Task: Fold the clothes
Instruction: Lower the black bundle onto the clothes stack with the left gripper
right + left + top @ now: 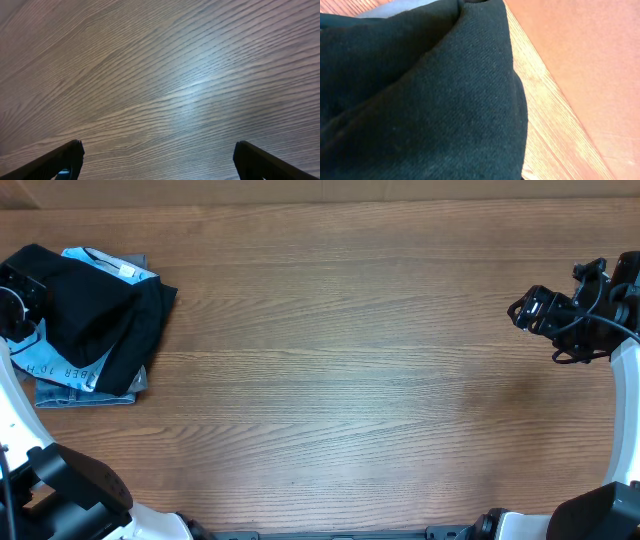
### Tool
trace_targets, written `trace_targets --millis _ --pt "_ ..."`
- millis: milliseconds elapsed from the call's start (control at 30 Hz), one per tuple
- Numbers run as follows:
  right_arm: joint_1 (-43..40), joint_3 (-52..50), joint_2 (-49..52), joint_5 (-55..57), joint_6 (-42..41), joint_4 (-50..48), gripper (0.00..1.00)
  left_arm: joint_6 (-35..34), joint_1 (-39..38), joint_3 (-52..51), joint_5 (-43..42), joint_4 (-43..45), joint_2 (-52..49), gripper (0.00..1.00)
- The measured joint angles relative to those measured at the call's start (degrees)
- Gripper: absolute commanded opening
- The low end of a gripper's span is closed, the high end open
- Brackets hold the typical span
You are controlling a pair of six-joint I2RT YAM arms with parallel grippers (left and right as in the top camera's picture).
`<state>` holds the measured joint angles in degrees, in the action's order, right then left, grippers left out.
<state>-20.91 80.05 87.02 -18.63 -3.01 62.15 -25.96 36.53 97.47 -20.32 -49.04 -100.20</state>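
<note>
I should move my left gripper back down toward the lettered part of the light blue garment below it and let go of the fabric, because the shirt leaves that part bare.
The clothes, a plain black T-shirt, lie bunched on a stack at the table's far left. One end of the shirt rises to my left gripper, which is shut on the fabric. In the left wrist view the black cloth fills about the left two-thirds of the picture and hides the fingers. My right gripper hovers at the far right, well away from the shirt. Its jaws stand wide open over bare wood, with nothing between the fingertips.
Under the black shirt lies a folded light blue garment with dark lettering. Below that is a grey-blue denim-like piece. The wooden table stretches between the two arms. A reddish-brown surface runs beyond the table's edge.
</note>
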Motion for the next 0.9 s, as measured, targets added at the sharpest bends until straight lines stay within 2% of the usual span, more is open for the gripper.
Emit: trace_targets --millis 467,533,567,600,633,667,800,900 --pt "0.0 0.0 0.0 0.0 0.0 0.0 1.00 0.0 0.7 -8.2 6.6 4.1 -0.1 0.04" --pt "0.0 0.0 0.0 0.0 0.0 0.0 1.00 0.0 0.7 -8.2 7.2 4.0 -0.1 0.07" --pt "0.0 0.0 0.0 0.0 0.0 0.0 1.00 0.0 0.7 -8.2 7.4 3.7 -0.1 0.20" --pt "0.0 0.0 0.0 0.0 0.0 0.0 1.00 0.0 0.8 -8.2 7.6 3.5 -0.1 0.39" --pt "0.0 0.0 0.0 0.0 0.0 0.0 1.00 0.2 0.9 -8.2 7.7 3.3 -0.1 0.68" --pt "0.0 0.0 0.0 0.0 0.0 0.0 1.00 0.1 1.0 -8.2 7.8 3.2 -0.1 0.81" --pt "0.0 0.0 0.0 0.0 0.0 0.0 1.00 0.4 1.9 -8.2 7.7 2.1 -0.1 0.96" --pt "0.0 0.0 0.0 0.0 0.0 0.0 1.00 0.9 2.6 -7.9 7.7 0.2 -0.1 0.99"
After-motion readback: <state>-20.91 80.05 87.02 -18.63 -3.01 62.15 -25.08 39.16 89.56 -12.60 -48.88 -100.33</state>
